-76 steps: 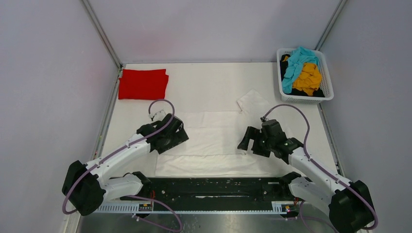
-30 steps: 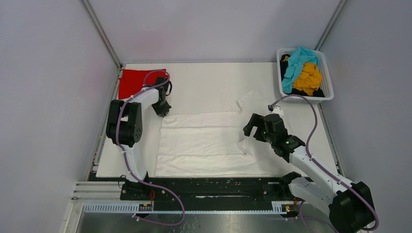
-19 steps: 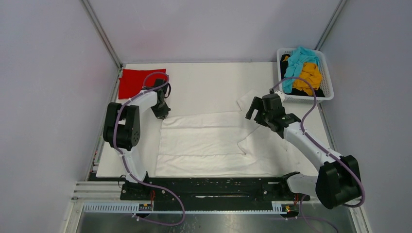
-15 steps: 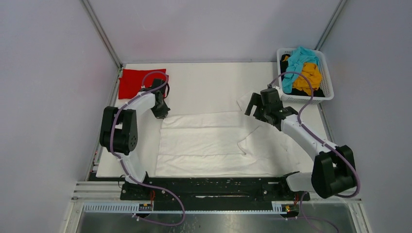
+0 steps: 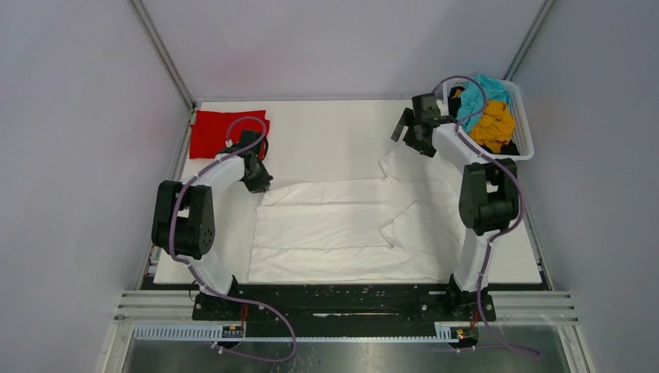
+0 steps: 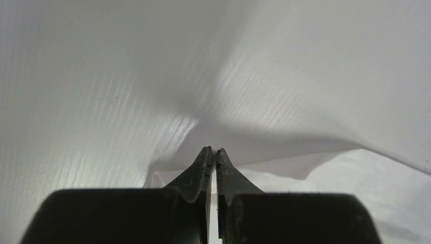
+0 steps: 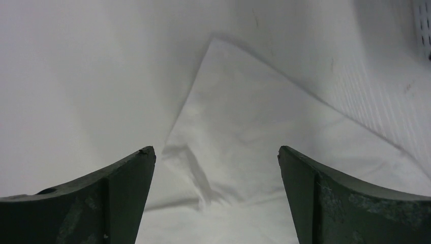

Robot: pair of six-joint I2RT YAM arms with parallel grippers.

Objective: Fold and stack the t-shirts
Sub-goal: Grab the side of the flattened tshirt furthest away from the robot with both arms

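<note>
I will move my right gripper outward and down next, then pinch the sleeve's far corner [image 5: 401, 145] [image 7: 217, 44] on the white t-shirt, since that corner lies beyond the gripper's open fingers.
A large white t-shirt [image 5: 334, 229] lies spread and partly folded in the middle of the table. My left gripper [image 5: 259, 184] [image 6: 214, 150] is shut on the white t-shirt at its far left corner, and cloth tents up around the tips. The right gripper [image 5: 411, 138] [image 7: 214, 150] hangs open above the shirt's far right sleeve [image 5: 402, 165] [image 7: 254, 137], with nothing between its fingers. At the far left lies a folded red t-shirt [image 5: 221, 132]. Teal [image 5: 475, 101], mustard-yellow [image 5: 494, 124] and black t-shirts are heaped in the basket.
The white lattice basket [image 5: 522, 149] [image 7: 396, 91] stands at the far right corner, close beside my right gripper. Grey walls close in the table on three sides. The black rail with the arm bases [image 5: 334, 303] runs along the near edge.
The left jaws have closed on the shirt's far left corner. My right arm has swung from the shirt's near right side out to the far sleeve by the basket, still open.
</note>
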